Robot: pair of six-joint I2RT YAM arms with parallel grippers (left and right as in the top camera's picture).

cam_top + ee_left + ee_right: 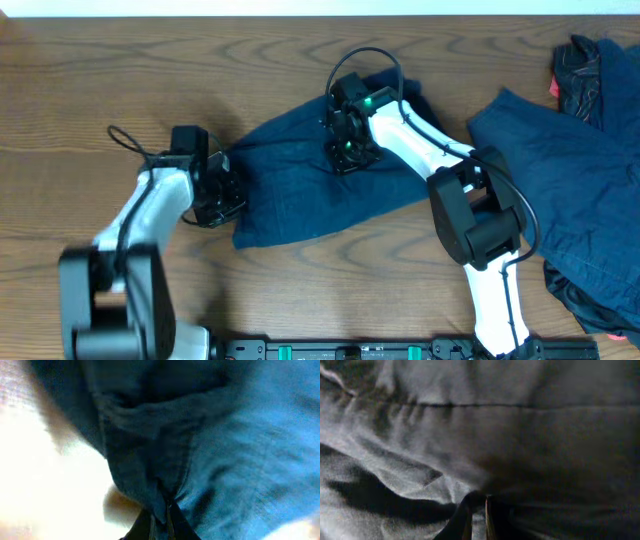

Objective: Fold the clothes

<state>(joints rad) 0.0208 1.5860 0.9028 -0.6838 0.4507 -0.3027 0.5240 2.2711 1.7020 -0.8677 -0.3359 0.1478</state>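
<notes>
My left gripper should lift, carry the garment's fold toward the right in the overhead view and free it atop the garment's middle (306,168), as that end of the garment still lies spread.
One dark navy garment (300,185) lies spread on the table's middle, partly folded. My left gripper (228,188) is at its left edge. In the left wrist view the fingers (161,522) are shut on a fold of the blue cloth (210,450). My right gripper (350,152) is down on the garment's upper middle. In the right wrist view its fingers (479,515) are shut, pinching the cloth (470,435), which looks grey there. More navy clothes (560,190) lie in a heap at the right.
The wooden table (150,80) shows around the garment. The heap at the right reaches the table's right edge, with a darker piece (590,75) and a small red bit (553,88) at its back. A black cable (130,140) loops by the left arm.
</notes>
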